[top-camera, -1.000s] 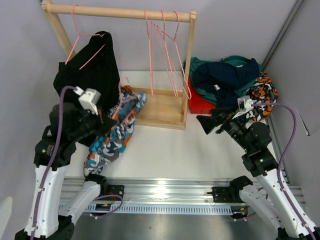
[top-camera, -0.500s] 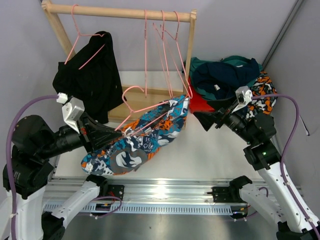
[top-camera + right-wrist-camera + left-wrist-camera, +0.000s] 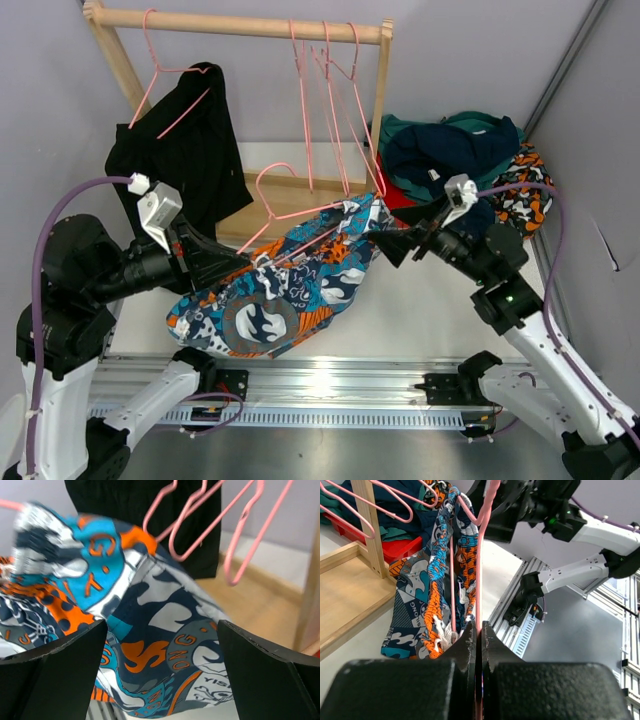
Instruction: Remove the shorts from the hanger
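The shorts' end by the red bin [image 3: 167,630] lies just left of my right gripper in the top view, so next my right gripper will move onto that cloth and close.
The blue-orange-white patterned shorts [image 3: 290,290] hang on a pink hanger [image 3: 285,207], held out level in front of the rack. My left gripper [image 3: 243,262] is shut on the hanger's wire [image 3: 480,555], with the shorts [image 3: 427,590] draped just beyond its tips [image 3: 479,627]. My right gripper [image 3: 385,245] is open at the right end of the shorts. In the right wrist view the patterned cloth [image 3: 165,595] fills the gap between its spread fingers [image 3: 161,625]; I cannot tell whether they touch it. Black shorts [image 3: 185,140] hang on another hanger on the rack.
The wooden rack [image 3: 240,22] carries several empty pink hangers [image 3: 330,100] close behind the held shorts. A red bin [image 3: 398,205] at the back right holds a pile of navy [image 3: 450,150], teal [image 3: 400,128] and black-orange-white shorts [image 3: 520,190]. The rack's wooden base [image 3: 240,215] lies below.
The left arm has swung the hanger and patterned shorts from beside the rack's left side out to the right and raised them. The right gripper has moved left to the shorts' end.
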You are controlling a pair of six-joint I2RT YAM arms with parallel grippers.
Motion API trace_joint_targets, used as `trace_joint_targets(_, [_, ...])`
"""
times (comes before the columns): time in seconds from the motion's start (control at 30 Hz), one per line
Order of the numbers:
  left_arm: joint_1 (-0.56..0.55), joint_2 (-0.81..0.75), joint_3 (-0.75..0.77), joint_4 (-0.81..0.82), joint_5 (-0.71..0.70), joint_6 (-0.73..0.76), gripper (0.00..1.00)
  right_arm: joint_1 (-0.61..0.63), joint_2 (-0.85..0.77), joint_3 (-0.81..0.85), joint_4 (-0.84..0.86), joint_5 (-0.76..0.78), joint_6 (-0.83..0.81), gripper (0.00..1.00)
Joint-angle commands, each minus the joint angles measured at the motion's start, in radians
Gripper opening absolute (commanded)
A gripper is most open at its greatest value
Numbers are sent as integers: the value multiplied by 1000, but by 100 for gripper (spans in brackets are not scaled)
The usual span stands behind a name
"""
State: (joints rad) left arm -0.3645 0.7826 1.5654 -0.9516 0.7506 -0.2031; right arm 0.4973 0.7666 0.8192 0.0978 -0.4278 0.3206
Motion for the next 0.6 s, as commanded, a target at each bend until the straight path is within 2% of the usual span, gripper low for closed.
trace_joint_targets(0.0, [-5, -3, 33, 53, 9, -19, 0, 64, 51, -31, 120, 38, 11, 99])
trace_joint_targets(0.07, [-4, -3, 38, 48, 3, -18, 0, 86, 72, -34, 128, 69, -5, 99])
trace_joint_targets(0.13, [-5, -5, 35, 45, -2, -15, 0, 96, 92, -34, 126, 89, -29, 95])
trace_joint_targets(0.17, [-5, -8, 33, 43, -3, -15, 0, 95, 95, -38, 128, 102, -38, 74])
trace_joint_targets(0.23, [-5, -13, 28, 40, -8, -12, 0, 95, 94, -38, 125, 127, -75, 41])
trace_joint_targets(0.27, [-5, -14, 25, 39, -16, -10, 0, 95, 91, -32, 114, 138, -84, 6])
trace_joint_targets(0.3, [-5, -17, 22, 39, -17, -10, 0, 90, 88, -20, 103, 164, -92, 0])
trace_joint_targets(0.5, [-14, -25, 5, 25, -37, 1, 0, 15, 50, 58, 1, 221, -167, 0])
trace_joint_targets(0.57, [-20, -28, -14, 19, -40, 7, 0, -61, 28, 87, -29, 233, -173, 0])
